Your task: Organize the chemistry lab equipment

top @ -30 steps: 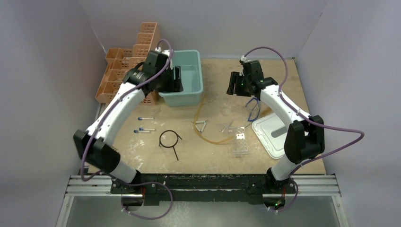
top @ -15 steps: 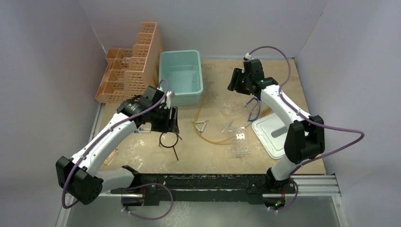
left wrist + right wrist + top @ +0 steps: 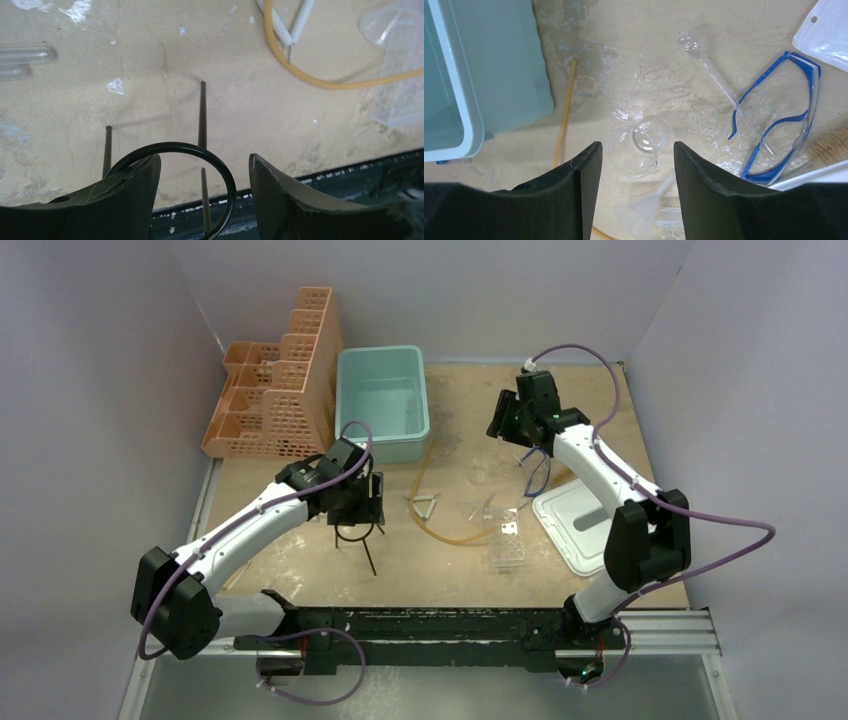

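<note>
I need to close the fingers of my left gripper on the uncovered arc of the black wire ring (image 3: 354, 534) (image 3: 220, 170) next and stay low, because that arc is already between them.
My left gripper (image 3: 358, 502) is open, low over the black wire ring (image 3: 354, 534). In the left wrist view the ring's right arc (image 3: 220, 170) sits between the open jaws (image 3: 202, 160), the left finger reaching over the ring, its three legs standing down on the table. Clear tubes (image 3: 25, 54) lie at the upper left of that view. My right gripper (image 3: 505, 418) is open and empty above a glass beaker (image 3: 636, 147) and a clear funnel (image 3: 644, 210). Blue-framed goggles (image 3: 784, 115) and a long-necked flask (image 3: 694, 42) lie to its right. The amber hose (image 3: 440, 530), wire triangle (image 3: 427, 506) and clear tube rack (image 3: 507, 545) lie mid-table.
A teal bin (image 3: 385, 452) stands at the back centre. The orange lattice rack (image 3: 275, 400) is to its left. A white tray (image 3: 575, 525) lies at the right. The black rail (image 3: 430, 625) runs along the near edge.
My left arm swung back from the teal bin and came down over the black ring. My right gripper shifted slightly right and stayed open.
</note>
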